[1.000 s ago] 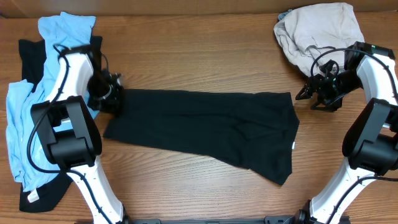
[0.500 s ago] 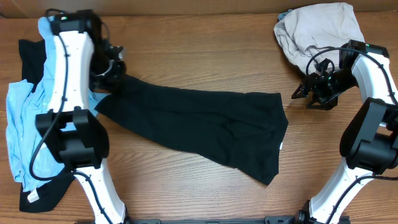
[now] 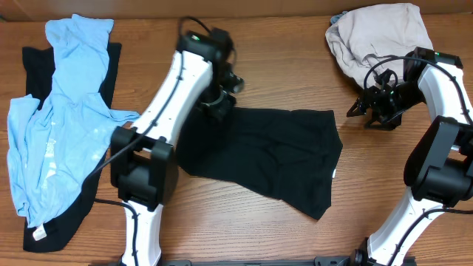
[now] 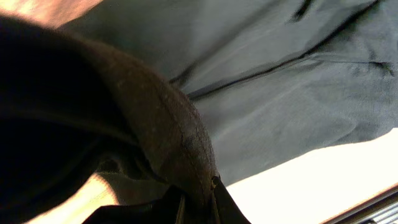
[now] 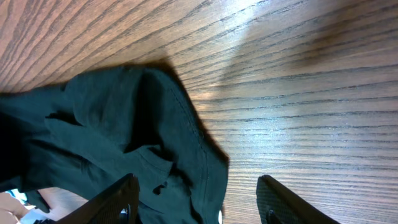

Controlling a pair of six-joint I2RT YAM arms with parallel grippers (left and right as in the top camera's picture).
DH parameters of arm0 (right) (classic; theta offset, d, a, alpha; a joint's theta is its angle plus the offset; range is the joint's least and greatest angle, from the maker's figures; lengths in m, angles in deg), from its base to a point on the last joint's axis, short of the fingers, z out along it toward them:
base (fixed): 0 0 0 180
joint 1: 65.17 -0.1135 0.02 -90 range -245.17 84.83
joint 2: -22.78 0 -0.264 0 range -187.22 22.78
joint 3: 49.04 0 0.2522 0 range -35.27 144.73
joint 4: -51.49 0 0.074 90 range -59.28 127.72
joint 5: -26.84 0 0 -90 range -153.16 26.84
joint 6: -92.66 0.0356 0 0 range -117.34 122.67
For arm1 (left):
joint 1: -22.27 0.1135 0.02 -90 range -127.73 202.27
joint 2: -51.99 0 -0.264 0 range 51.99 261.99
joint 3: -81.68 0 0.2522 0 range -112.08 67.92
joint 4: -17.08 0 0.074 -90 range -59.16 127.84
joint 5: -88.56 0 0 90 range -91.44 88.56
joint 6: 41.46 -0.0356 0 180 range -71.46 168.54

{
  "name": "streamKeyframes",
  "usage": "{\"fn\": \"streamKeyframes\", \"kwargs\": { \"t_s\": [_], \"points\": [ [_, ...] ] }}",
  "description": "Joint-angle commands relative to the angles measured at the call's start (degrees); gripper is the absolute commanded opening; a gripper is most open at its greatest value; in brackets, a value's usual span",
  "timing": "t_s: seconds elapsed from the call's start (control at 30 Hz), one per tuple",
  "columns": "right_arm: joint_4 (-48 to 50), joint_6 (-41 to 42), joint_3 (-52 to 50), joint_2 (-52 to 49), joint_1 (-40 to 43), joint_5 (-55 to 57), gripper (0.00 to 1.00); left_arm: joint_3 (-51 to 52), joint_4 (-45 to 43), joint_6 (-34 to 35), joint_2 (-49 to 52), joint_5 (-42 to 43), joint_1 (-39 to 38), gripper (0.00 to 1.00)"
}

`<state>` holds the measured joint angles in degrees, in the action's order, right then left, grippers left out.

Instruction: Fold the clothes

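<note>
I'll next lower my left gripper slightly toward the black shirt's middle, then open.
The black shirt (image 3: 281, 155) lies across the middle of the table, its left end lifted and carried over the rest. My left gripper (image 3: 218, 105) hangs above that doubled-over end, shut on a fold of the black shirt (image 4: 155, 124); in the left wrist view the cloth runs down between the closed jaws (image 4: 196, 208). My right gripper (image 3: 367, 113) hovers off the shirt's right edge, open and holding nothing. In the right wrist view its gripper (image 5: 198, 198) has the shirt's hem (image 5: 124, 137) lying below and to the left of it.
A light blue garment (image 3: 63, 118) lies over another black one (image 3: 31, 63) at the far left. A beige garment (image 3: 380, 33) is heaped at the back right, close behind the right arm. A small white tag (image 3: 334, 174) shows at the shirt's right edge.
My left arm has swung from the far left toward the middle, dragging the shirt's left end over the rest of it. The right gripper has barely shifted.
</note>
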<state>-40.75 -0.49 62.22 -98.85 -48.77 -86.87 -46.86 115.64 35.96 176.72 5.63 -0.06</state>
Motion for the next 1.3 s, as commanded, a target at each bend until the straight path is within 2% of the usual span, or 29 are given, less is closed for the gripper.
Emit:
{"fn": "streamKeyframes", "kwargs": {
  "t_s": [0.0,0.13,0.23,0.27,0.3,0.33,0.37,0.4,0.43,0.63,0.9,1.03,1.1,1.13,1.17,1.27],
  "points": [
    [0.2,0.2,0.0,2.4,0.0,-0.4,0.64,3.9,-3.3,2.4,-1.3,0.2,-3.1,0.1],
    [0.4,0.2,0.0,2.4,0.0,-0.4,0.64,6.4,-7.0,3.0,-1.3,2.8,-6.0,0.05],
    [0.4,0.2,0.0,2.4,-0.1,-0.4,0.64,6.7,-8.3,4.3,-1.3,3.4,-7.8,0.05],
    [0.4,0.2,0.0,2.4,0.0,-0.4,0.64,6.7,-8.7,4.6,-1.3,3.4,-8.3,0.09],
    [0.4,0.2,0.0,2.4,-0.1,-0.4,0.64,6.7,-8.8,4.8,-1.3,3.3,-8.9,0.21],
    [0.4,0.2,0.0,2.4,-0.1,-0.4,0.64,6.7,-8.9,4.9,-1.3,3.4,-9.3,0.41],
    [0.4,0.2,0.0,2.4,-0.1,-0.4,0.64,6.7,-8.9,4.9,-1.3,3.5,-9.6,0.55],
    [0.4,0.2,0.0,2.4,-0.1,-0.4,0.65,6.7,-8.7,4.9,-1.3,3.5,-10.3,0.95],
    [0.4,0.2,0.0,2.4,-0.1,-0.4,0.64,6.7,-8.6,5.0,-1.3,3.2,-10.5,1.0],
    [0.4,0.2,0.0,2.4,-0.1,-0.4,0.66,5.5,-5.7,13.1,-1.4,-5.7,-9.7,1.0],
    [0.5,0.0,0.0,2.4,-0.1,-0.4,0.68,5.6,-4.0,13.3,-1.5,-9.2,-4.4,1.0],
    [0.7,0.0,0.0,2.4,-0.1,-0.4,0.69,5.6,-7.3,9.7,-1.5,-8.0,-1.6,1.0],
    [0.7,0.0,0.0,2.4,-0.1,-0.4,0.69,5.7,-8.0,5.3,-1.5,-3.0,-0.7,1.0],
    [0.7,0.0,0.0,2.4,-0.1,-0.4,0.69,6.0,-7.9,2.2,-1.5,1.0,-0.4,0.98],
    [0.7,0.0,0.0,2.4,-0.1,-0.4,0.69,7.1,-7.4,-3.5,-1.5,8.5,-0.2,0.89],
    [0.7,0.0,0.0,2.4,0.0,-0.4,0.69,9.7,-7.3,-5.5,-1.4,11.0,-0.5,0.77]
  ]
}}
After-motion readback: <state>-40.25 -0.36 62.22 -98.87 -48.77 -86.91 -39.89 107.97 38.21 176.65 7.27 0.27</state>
